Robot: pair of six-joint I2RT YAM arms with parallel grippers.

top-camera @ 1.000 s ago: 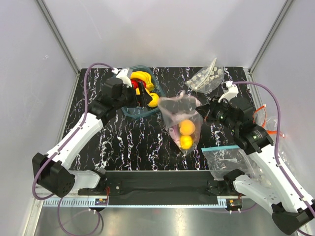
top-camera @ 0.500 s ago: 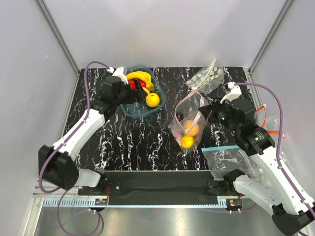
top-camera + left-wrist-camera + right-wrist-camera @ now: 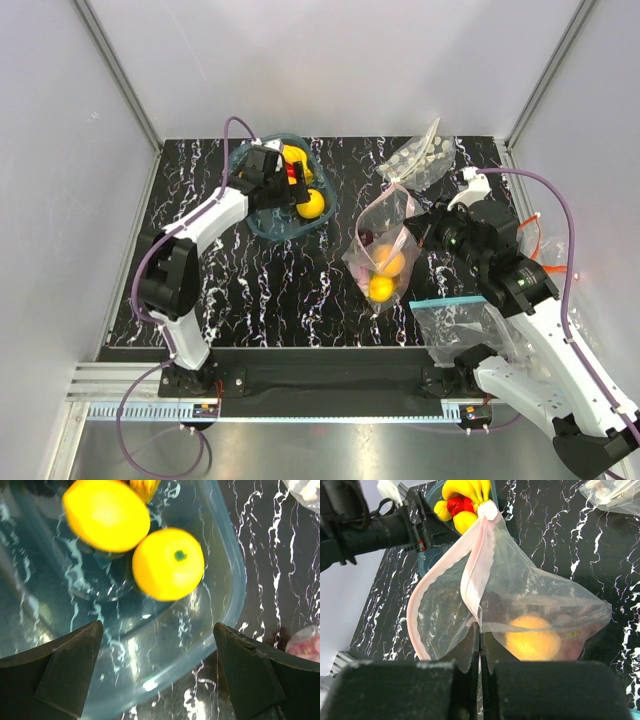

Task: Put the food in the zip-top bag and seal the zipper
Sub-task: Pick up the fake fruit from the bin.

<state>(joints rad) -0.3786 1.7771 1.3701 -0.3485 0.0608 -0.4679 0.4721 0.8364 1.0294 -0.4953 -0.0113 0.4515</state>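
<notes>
I will next move my left gripper to the right in the top view and down around the sides of the green-stemmed round yellow fruit [image 3: 310, 204].
The zip-top bag [image 3: 385, 240] hangs mid-table with its pink zipper [image 3: 470, 575] mouth gaping toward the back left. Inside it are two orange rounds [image 3: 388, 261] and something dark red. My right gripper [image 3: 420, 232] is shut on the bag's mouth edge and holds it up; its fingers meet on the plastic in the right wrist view [image 3: 480, 630]. My left gripper [image 3: 293, 192] is open and empty over the teal bowl [image 3: 262, 222]. In the left wrist view its jaws [image 3: 156, 626] stand wide just above the bowl's near rim [image 3: 235, 580], with a lemon and an orange [image 3: 168, 564] ahead. A banana [image 3: 470, 490] and a red fruit [image 3: 457, 504] also lie in the bowl.
A second clear bag with a teal-blue strip [image 3: 460, 318] lies at the front right, by the right arm's base. A small clear bag of white pieces [image 3: 420, 158] lies at the back right. Grey walls enclose the black marbled table [image 3: 250, 290].
My left gripper has swung back over the bowl, closer to the lemons. A second ago my right gripper already held up the bag's mouth; it has held nearly still since.
</notes>
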